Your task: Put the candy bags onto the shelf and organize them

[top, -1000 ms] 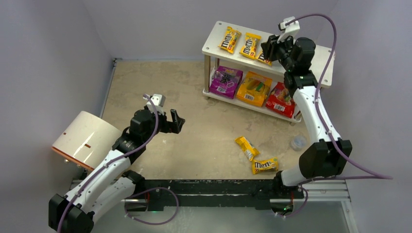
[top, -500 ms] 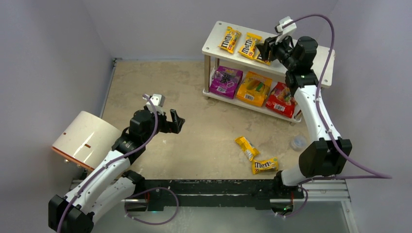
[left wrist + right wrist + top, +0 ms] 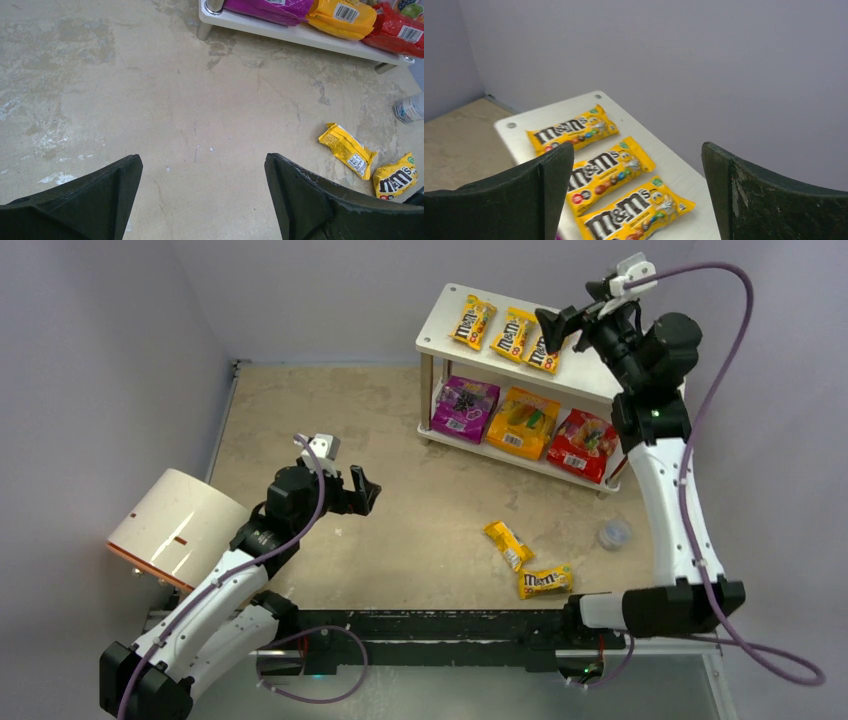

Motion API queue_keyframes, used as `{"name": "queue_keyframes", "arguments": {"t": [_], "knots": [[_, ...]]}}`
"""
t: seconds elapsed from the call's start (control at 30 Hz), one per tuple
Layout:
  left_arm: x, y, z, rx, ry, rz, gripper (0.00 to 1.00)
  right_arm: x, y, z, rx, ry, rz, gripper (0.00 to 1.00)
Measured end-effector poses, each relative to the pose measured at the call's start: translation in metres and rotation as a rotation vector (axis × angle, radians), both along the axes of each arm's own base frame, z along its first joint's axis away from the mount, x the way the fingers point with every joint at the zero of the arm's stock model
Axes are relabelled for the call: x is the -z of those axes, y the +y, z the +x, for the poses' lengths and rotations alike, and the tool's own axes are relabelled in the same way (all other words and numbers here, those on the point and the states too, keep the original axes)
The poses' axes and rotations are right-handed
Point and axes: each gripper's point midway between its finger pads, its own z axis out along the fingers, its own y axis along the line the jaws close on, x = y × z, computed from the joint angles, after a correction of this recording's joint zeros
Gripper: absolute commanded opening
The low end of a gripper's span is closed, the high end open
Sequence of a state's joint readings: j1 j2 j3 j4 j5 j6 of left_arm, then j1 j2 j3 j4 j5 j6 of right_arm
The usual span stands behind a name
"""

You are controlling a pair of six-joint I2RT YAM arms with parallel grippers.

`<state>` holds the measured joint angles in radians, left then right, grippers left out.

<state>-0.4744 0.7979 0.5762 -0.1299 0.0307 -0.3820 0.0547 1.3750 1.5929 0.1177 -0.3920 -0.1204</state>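
Note:
My right gripper goes back and down onto the far end of the floor packet nearer the shelf next, since that lies below and back from it.
On the shelf (image 3: pixel 610 380), three yellow M&M's candy bags (image 3: pixel 513 334) lie side by side on the top board. The lower board holds a purple bag (image 3: pixel 464 408), an orange bag (image 3: pixel 522 422) and a red bag (image 3: pixel 582 445). My right gripper (image 3: pixel 565 320) hovers open above the top board's packets (image 3: pixel 606 170) and holds nothing. Two more yellow packets (image 3: pixel 508 544) (image 3: pixel 545 581) lie on the floor near the right arm. My left gripper (image 3: pixel 362 490) is open over bare floor (image 3: pixel 201 159), left of those packets (image 3: pixel 347 150).
A white-and-tan cylinder (image 3: pixel 175 528) lies at the left by the left arm. A small clear round object (image 3: pixel 613 533) sits on the floor below the shelf's right end. Purple walls close in behind and beside the shelf.
My right gripper has opened, left the third yellow packet on the top board, and lifted up and to the right. The left arm has not moved.

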Motion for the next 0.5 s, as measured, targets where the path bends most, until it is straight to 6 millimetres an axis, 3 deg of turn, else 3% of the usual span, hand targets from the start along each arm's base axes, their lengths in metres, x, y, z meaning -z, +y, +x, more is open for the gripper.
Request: {"name": "queue_keyframes", "arguments": {"t": [0.1,0.13,0.2,0.27,0.33,0.5], "knots": [[0.000,-0.001,0.000,0.003,0.000,-0.002,1.00,-0.016,0.025,-0.046,-0.056,-0.026,0.018,0.99],[0.000,-0.001,-0.001,0.005,0.000,-0.004,1.00,-0.017,0.040,-0.063,-0.091,-0.034,0.021,0.99],[0.000,-0.002,-0.001,0.009,0.001,-0.005,1.00,-0.008,0.090,-0.111,-0.234,-0.027,0.031,0.99],[0.000,-0.002,-0.001,0.013,0.004,-0.007,1.00,0.019,0.131,-0.150,-0.384,0.027,0.040,0.99],[0.000,-0.003,-0.002,0.017,0.005,-0.008,1.00,0.056,0.151,-0.170,-0.458,0.122,0.079,0.99],[0.000,-0.004,-0.002,0.020,0.004,-0.009,1.00,0.191,0.184,-0.166,-0.451,0.524,0.113,0.99]]}}
